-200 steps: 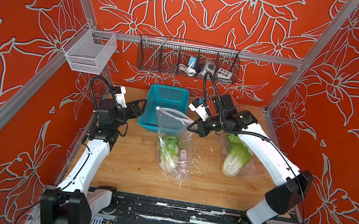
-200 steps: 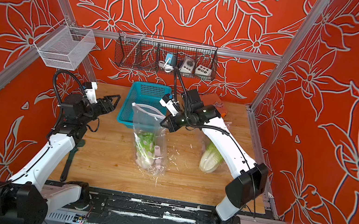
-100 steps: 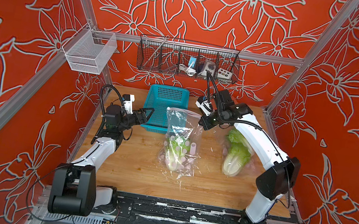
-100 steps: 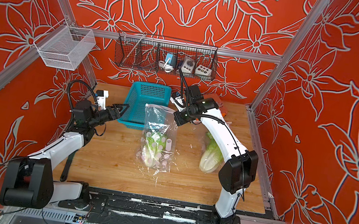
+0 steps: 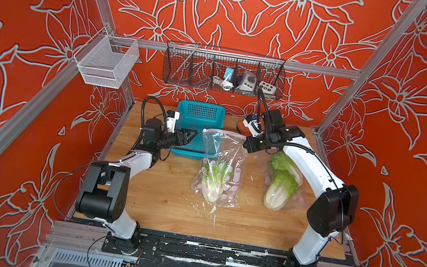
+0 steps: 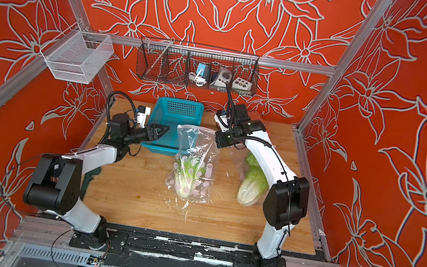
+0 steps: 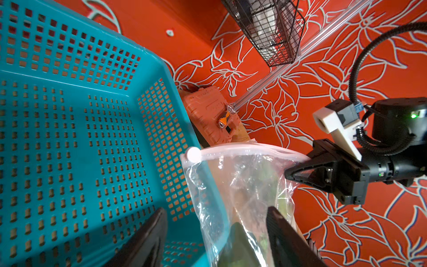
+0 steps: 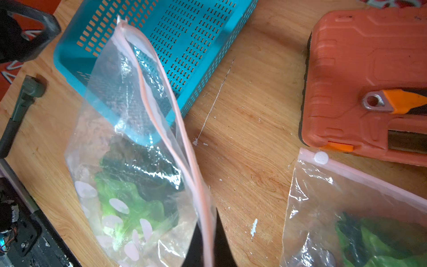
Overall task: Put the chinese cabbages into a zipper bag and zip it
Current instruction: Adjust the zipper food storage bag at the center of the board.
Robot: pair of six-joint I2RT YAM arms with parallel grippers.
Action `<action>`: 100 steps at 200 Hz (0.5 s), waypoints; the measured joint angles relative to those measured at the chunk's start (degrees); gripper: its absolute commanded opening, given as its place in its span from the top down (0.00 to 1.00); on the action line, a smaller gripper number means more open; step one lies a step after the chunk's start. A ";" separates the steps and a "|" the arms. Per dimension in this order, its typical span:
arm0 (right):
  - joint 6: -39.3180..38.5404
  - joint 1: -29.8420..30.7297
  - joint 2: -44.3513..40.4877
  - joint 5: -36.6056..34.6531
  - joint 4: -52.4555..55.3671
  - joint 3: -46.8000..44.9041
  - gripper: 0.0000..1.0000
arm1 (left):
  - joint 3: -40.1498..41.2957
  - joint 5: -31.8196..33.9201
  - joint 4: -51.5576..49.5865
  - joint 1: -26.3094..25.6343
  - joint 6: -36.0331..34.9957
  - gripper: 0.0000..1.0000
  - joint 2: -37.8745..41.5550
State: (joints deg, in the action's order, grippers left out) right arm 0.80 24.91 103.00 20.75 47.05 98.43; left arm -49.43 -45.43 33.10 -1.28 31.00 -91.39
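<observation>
My right gripper needs to pull away from the white slider to straighten the bag's pink zipper rim, then let go of the rim's pinched end [image 5: 244, 139] [image 8: 203, 213], as the rim bows open between its ends.
A clear zipper bag [image 5: 220, 167] stands upright mid-table with one chinese cabbage [image 5: 214, 178] inside, leaves up. My right gripper [image 5: 245, 141] is shut on the right end of its pink zipper rim [image 8: 161, 111], holding the mouth up. In the right wrist view its fingertips [image 8: 221, 245] pinch the strip. My left gripper [image 5: 192, 136] is open at the bag's left edge. In the left wrist view its fingers [image 7: 150, 238] straddle that edge of the zipper bag [image 7: 238, 185]. A second cabbage [image 5: 281, 185] lies at the right in another clear bag [image 8: 346, 208].
An empty teal basket [image 5: 197, 126] stands just behind the bag, under my left gripper. An orange tool case [image 8: 369, 76] sits at the back right. A green-handled tool [image 6: 90, 178] lies at the table's left edge. A black wire basket [image 5: 223, 72] hangs on the back wall.
My left gripper has moved right, up to the bag's left edge, and its jaws have narrowed a little. The right gripper carried the bag's rim right and back, then held still.
</observation>
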 measured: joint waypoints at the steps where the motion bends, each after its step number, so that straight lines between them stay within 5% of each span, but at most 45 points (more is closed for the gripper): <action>1: 0.00 0.00 0.00 0.02 -0.02 0.00 1.00 | -0.09 0.00 -0.02 -0.07 -0.02 0.32 -0.09; 100: 0.28 -0.42 0.00 1.73 -1.16 -0.76 1.00 | -4.90 -1.51 4.20 -3.52 1.62 0.34 -12.31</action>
State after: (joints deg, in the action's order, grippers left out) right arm 1.08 24.49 103.00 22.48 45.89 97.67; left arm -54.33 -46.94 37.30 -4.80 32.62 -103.70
